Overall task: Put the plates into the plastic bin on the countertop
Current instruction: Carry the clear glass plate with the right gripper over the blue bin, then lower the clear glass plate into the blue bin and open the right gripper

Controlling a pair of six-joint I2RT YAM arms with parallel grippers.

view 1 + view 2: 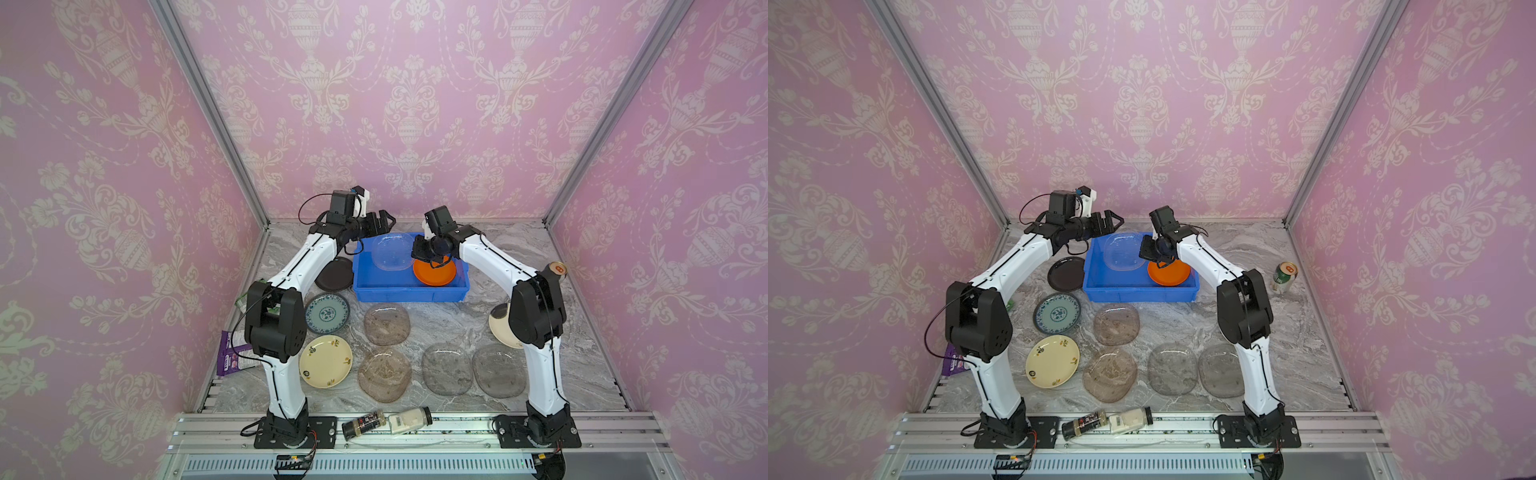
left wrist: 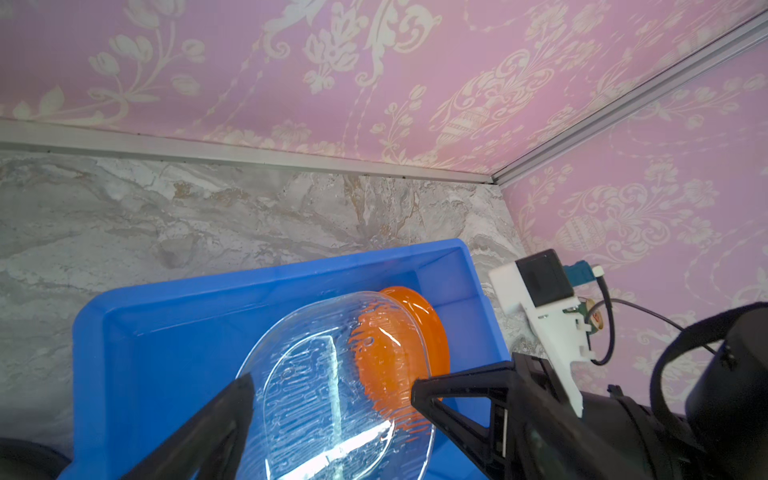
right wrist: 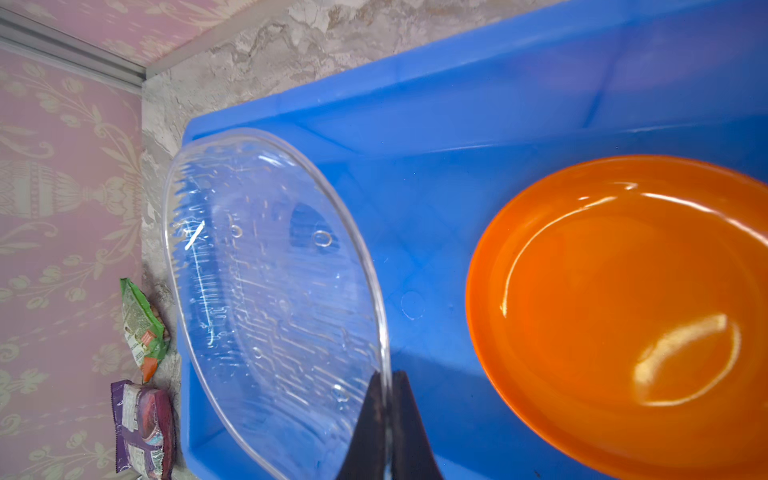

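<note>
Next, the right gripper goes down into the bin's empty half [image 1: 381, 276] [image 3: 412, 268] beside the orange plate and releases the clear plate's rim, since the bin's blue bottom there is bare.
The blue plastic bin [image 1: 407, 293] [image 1: 1138, 293] [image 2: 166, 332] [image 3: 457, 104] stands at the back of the marbled countertop [image 1: 449, 316]. An orange plate [image 1: 434, 272] [image 3: 623, 311] lies in its right half. My right gripper [image 1: 419, 253] [image 3: 388, 378] is shut on the rim of a clear plate [image 1: 392, 251] [image 2: 332, 395] [image 3: 270, 291], held tilted over the bin's left half. My left gripper [image 1: 384, 222] [image 2: 332, 386] hangs open above the bin's back left corner, holding nothing. A black [image 1: 334, 274] plate lies left of the bin, and teal-patterned [image 1: 327, 312], cream flowered [image 1: 325, 360] and several translucent plates [image 1: 386, 324] lie further forward.
Another cream plate [image 1: 500, 328] is half hidden behind the right arm. A green drink can [image 1: 1284, 276] stands at the right wall. Snack packets [image 1: 232, 353] [image 3: 143, 324] lie at the left wall. Two spice bottles [image 1: 386, 422] rest on the front aluminium rail.
</note>
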